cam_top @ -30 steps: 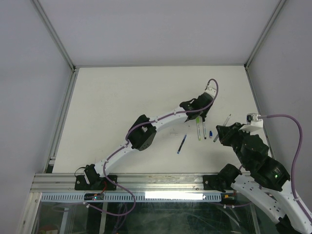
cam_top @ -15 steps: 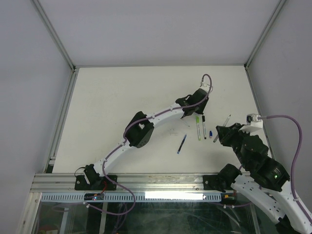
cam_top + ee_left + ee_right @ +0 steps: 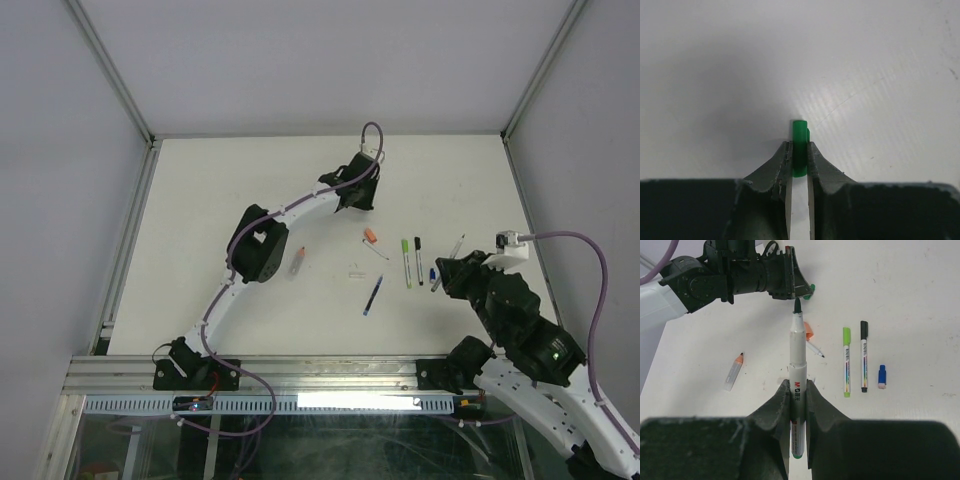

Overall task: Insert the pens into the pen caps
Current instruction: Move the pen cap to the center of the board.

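I will next carry the green pen cap [image 3: 799, 142] back toward the near bar with my left gripper and let it go on the bare tabletop beside the blue pen, because that spot is empty.
My left gripper [image 3: 799, 150] is shut on a green pen cap [image 3: 799, 142], held just above the table; it sits at the back centre in the top view [image 3: 357, 200]. My right gripper [image 3: 798, 390] is shut on a white-barrelled pen [image 3: 798, 355] whose dark green tip points at the left gripper [image 3: 805, 290]. On the table lie a light-green-capped pen [image 3: 846, 362], a black-capped pen [image 3: 864, 357], a blue cap [image 3: 882, 376], an orange cap [image 3: 809, 330] beside a thin pen, an orange-tipped pen [image 3: 734, 372] and a blue pen [image 3: 373, 295].
The white table is walled by a metal frame, with a rail [image 3: 300, 375] along its near edge. The right arm [image 3: 520, 330] fills the near right corner. The left arm [image 3: 260, 250] stretches diagonally across the table's middle.
My left gripper has swung left and toward the back with the green cap, uncovering the orange cap and the orange-tipped pen. My right gripper has shifted slightly with its pen.
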Robot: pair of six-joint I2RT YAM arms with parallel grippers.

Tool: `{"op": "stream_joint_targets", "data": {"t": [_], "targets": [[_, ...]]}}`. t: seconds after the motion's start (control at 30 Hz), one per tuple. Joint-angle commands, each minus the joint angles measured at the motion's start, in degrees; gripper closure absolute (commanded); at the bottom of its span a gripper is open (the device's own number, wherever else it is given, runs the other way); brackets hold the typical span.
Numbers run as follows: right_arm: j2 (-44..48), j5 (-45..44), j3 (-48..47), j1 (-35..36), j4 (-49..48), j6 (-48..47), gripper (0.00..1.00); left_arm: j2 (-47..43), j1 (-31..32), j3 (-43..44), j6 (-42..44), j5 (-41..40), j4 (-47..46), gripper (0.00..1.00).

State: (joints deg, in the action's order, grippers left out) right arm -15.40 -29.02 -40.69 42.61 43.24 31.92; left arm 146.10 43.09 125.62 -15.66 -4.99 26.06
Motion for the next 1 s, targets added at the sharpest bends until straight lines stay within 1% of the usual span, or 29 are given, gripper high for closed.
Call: {"op": "stream_joint_targets", "data": {"t": [0.0,0.17,0.23,0.57,0.77,0.97], "targets": [[-0.99,1.25,0.42,0.10,-4.60,1.16,1.00,-5.20,-0.47,-4.44,4.46,-1.87,6.08,0.89],[-1.82,2.96,2.56,0.10,-7.56,2.12,1.00,-10.41,-1.91,-12.92,5.62,-0.46,6.19,0.90],[-2.58,4.04,3.40,0.10,-9.30,2.39,1.00,-13.12,-1.92,-17.71,5.60,-0.51,6.19,0.90],[-8.85,9.34,5.27,0.05,-16.43,1.51,1.00,-29.80,-1.90,-38.96,3.53,-1.76,4.76,0.91],[-10.94,11.07,6.74,0.03,-19.57,1.52,1.00,-39.44,-1.62,-50.86,0.39,0.90,3.97,0.91],[-12.49,12.09,8.06,0.03,-21.48,2.66,1.00,-46.46,-0.19,-58.29,1.05,5.00,4.18,0.91]]}}
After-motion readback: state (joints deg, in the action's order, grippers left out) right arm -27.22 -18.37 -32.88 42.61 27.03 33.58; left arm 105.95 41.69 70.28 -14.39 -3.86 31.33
